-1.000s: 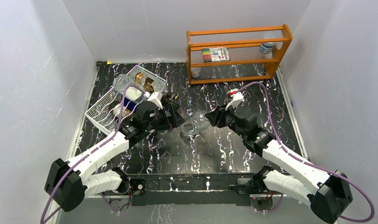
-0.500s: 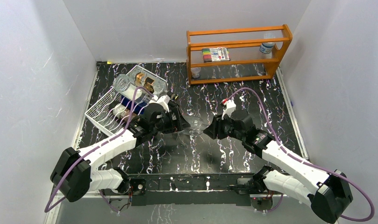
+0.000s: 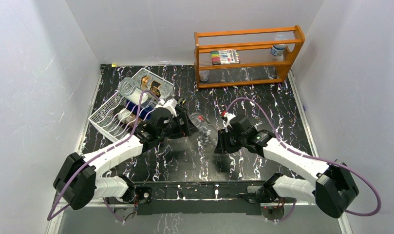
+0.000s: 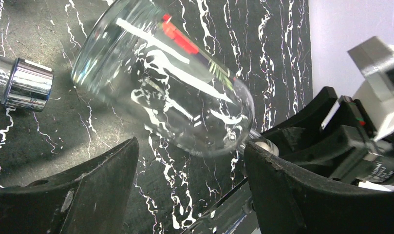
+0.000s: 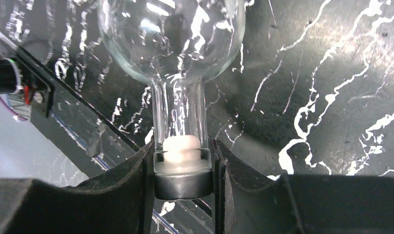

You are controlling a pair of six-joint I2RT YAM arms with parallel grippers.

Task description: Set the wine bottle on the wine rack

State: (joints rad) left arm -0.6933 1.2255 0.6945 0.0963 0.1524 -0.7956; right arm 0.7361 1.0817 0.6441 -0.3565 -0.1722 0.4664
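Observation:
The bottle is still hanging from my right gripper above the bare black marbled table. Next I will lower it until the glass rests on the table, and then let go of the bottle's neck.
A clear glass wine bottle [image 3: 207,130] hangs tilted above the black marbled table, a red mark near its base. My right gripper [image 3: 219,145] is shut on its capped neck [image 5: 181,161], one finger on each side of the cap. The bottle's round shoulder [image 5: 170,44] fills the top of the right wrist view. My left gripper [image 3: 189,127] stands open just left of the bottle. Its fingers [image 4: 102,180] frame bare table below the glass body [image 4: 160,83] without touching it. The white wire dish rack [image 3: 107,119] stands at the left, behind the left arm.
Other bottles lie on the rack, one clear one [image 3: 129,89] at its far end, and a chrome cap [image 4: 27,85] shows close by. An orange wooden shelf [image 3: 248,62] at the back holds a marker box [image 3: 225,57] and a small jar [image 3: 278,49]. White walls enclose the table.
The right gripper has swung toward the near edge with the bottle's neck, tilting the bottle. The left gripper's jaws narrowed and it shifted right beside the bottle's body.

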